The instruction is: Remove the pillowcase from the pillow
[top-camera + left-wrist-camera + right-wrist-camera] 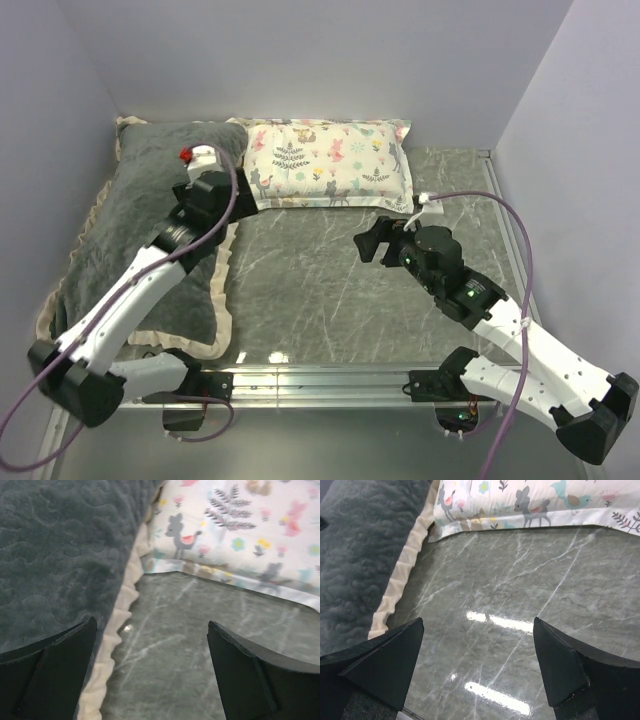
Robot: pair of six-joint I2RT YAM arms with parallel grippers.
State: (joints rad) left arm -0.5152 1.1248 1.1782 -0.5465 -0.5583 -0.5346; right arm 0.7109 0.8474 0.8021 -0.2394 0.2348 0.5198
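The left gripper comes down onto the plush border point(114, 577) beside the print pillow's near corner next, since the frilled edge runs between its open fingers.
The pillowcase point(130, 215) lies along the table's left side, dark grey plush face up, with a cream frill edging point(124, 605). It also shows in the right wrist view point(360, 545). It looks filled out; the plain white pillow is hidden from view. My left gripper point(228, 205) is open and empty, just above the pillowcase's right frilled edge, with one finger over the plush and the other over bare table point(151, 625). My right gripper point(372, 243) is open and empty above the middle of the table point(478, 622), apart from the pillowcase.
A smaller animal-and-tree print pillow point(330, 160) lies at the back centre, touching the pillowcase's far right corner. The grey marble-look table point(320, 290) is walled at the back and both sides. A metal rail point(320, 378) runs along the near edge.
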